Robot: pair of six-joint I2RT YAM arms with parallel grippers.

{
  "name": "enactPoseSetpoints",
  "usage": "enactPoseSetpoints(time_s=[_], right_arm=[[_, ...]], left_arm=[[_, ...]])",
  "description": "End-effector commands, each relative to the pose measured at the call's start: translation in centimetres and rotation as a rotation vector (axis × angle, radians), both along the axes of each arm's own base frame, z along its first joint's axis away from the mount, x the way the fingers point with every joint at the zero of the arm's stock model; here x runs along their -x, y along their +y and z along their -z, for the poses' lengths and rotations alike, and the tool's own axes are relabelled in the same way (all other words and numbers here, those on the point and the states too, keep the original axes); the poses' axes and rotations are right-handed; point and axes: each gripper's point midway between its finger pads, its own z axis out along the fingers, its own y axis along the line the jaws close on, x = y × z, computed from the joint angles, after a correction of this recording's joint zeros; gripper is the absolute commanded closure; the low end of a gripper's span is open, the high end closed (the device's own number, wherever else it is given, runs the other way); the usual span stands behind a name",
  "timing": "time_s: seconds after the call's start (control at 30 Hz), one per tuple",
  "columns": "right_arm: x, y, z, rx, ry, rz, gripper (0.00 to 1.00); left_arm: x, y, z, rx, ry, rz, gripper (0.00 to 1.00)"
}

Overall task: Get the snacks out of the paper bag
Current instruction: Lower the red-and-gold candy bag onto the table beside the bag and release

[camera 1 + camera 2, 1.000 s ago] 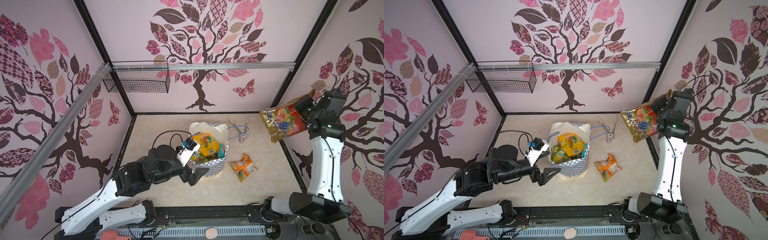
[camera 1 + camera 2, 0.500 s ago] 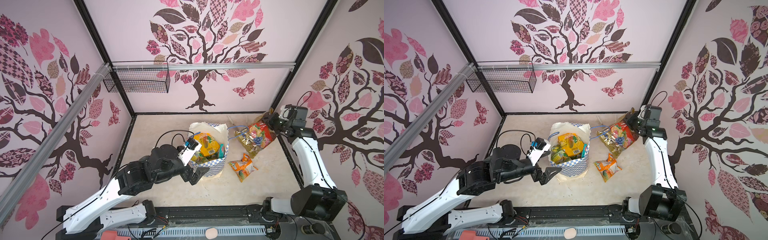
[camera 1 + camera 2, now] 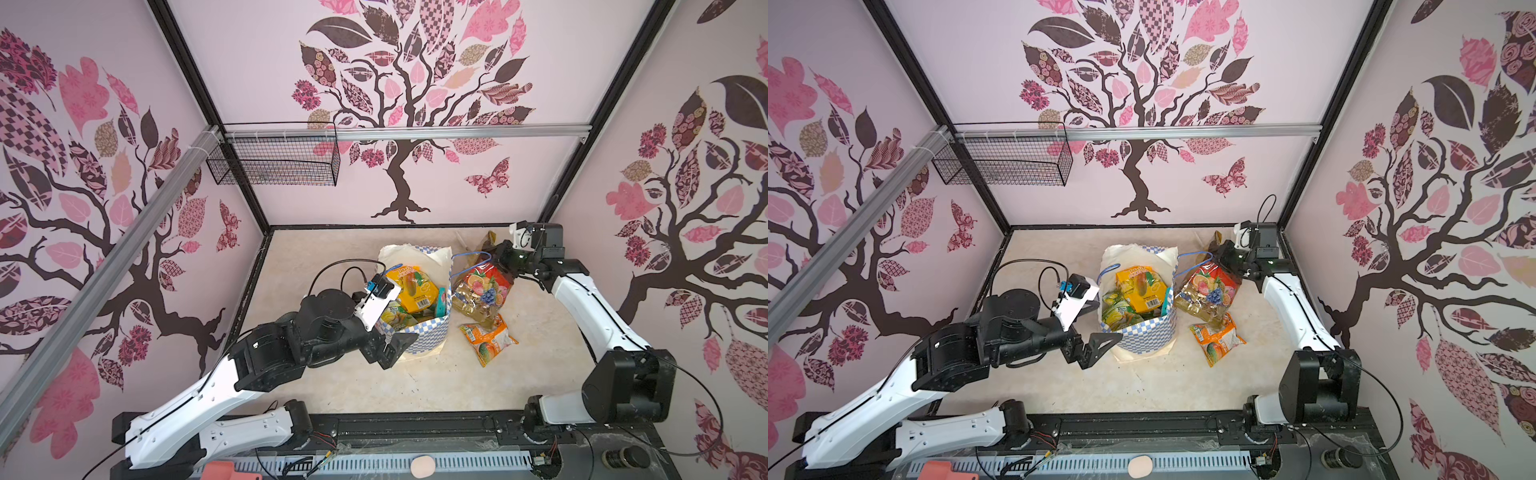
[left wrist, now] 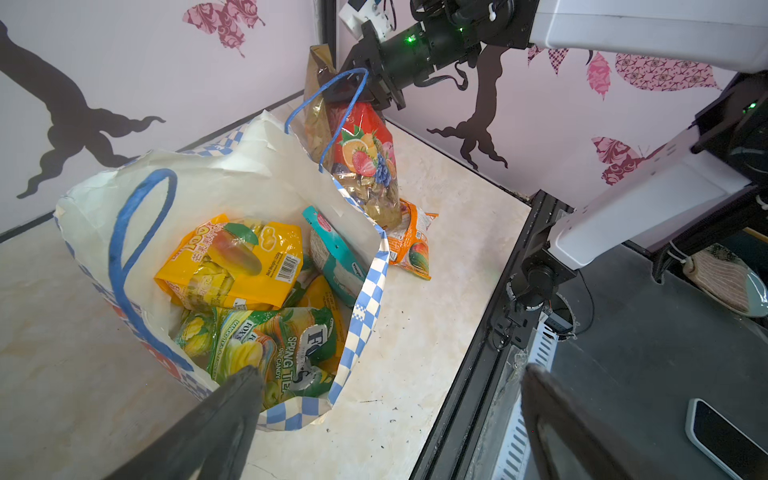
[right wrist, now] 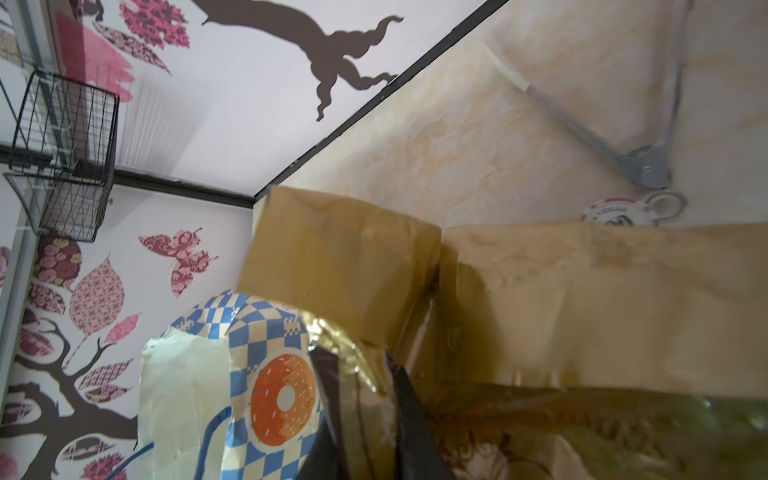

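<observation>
My right gripper should go down toward the bag's checked side [image 3: 449, 300] [image 5: 268, 388] next and let go of the red fruit packet beside it, because the red fruit packet's lower end hangs over the orange packet.
The paper bag [image 3: 428, 337] [image 3: 1144, 336] [image 4: 257, 166] stands open mid-table. Inside it lie snacks: a yellow packet [image 3: 411, 286] [image 4: 232, 262], a green packet [image 4: 270, 349] and a teal packet [image 4: 336, 257]. My right gripper [image 3: 496, 259] [image 3: 1223, 257] [image 5: 355, 357] is shut on the top of the red fruit packet [image 3: 482, 286] [image 4: 365, 145], which hangs just right of the bag. Its lower end reaches an orange packet [image 3: 488, 338] [image 4: 411, 245] lying on the table. My left gripper [image 3: 397, 347] [image 4: 388, 372] stands open at the bag's near side, holding nothing.
Metal tongs [image 5: 602, 145] lie on the table behind the red packet, near the back wall. The bag's blue cord handle [image 3: 469, 257] loops in front of the red packet. A wire basket [image 3: 278, 162] hangs on the back-left wall.
My right gripper has come down from high by the right wall to just right of the bag, carrying the red packet. The left arm has hardly moved.
</observation>
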Motion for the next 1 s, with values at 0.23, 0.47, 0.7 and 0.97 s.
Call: enactPoseSetpoints(time_s=[0.23,0.47,0.7,0.97], right_arm=[[-1.7,4.8,-1.1,-0.104,-0.092,-0.162,1.00],[-3.4,6.4,1.5,-0.136,-0.049,-0.261,1.00],[-5.4,7.2,3.7,-0.143,-0.009,-0.287,0.99],[-6.8,7.3,4.9,-0.145,0.014,-0.259,0.68]], left_arm=[[-0.2,0.4,-1.3,0.033,-0.020,-0.025,0.01],[-0.5,0.1,-1.0,0.020,-0.020,-0.028,0.01],[-0.7,-0.2,-0.8,0.011,-0.019,-0.029,0.01],[-0.9,-0.1,-0.4,0.008,-0.019,-0.039,0.01]])
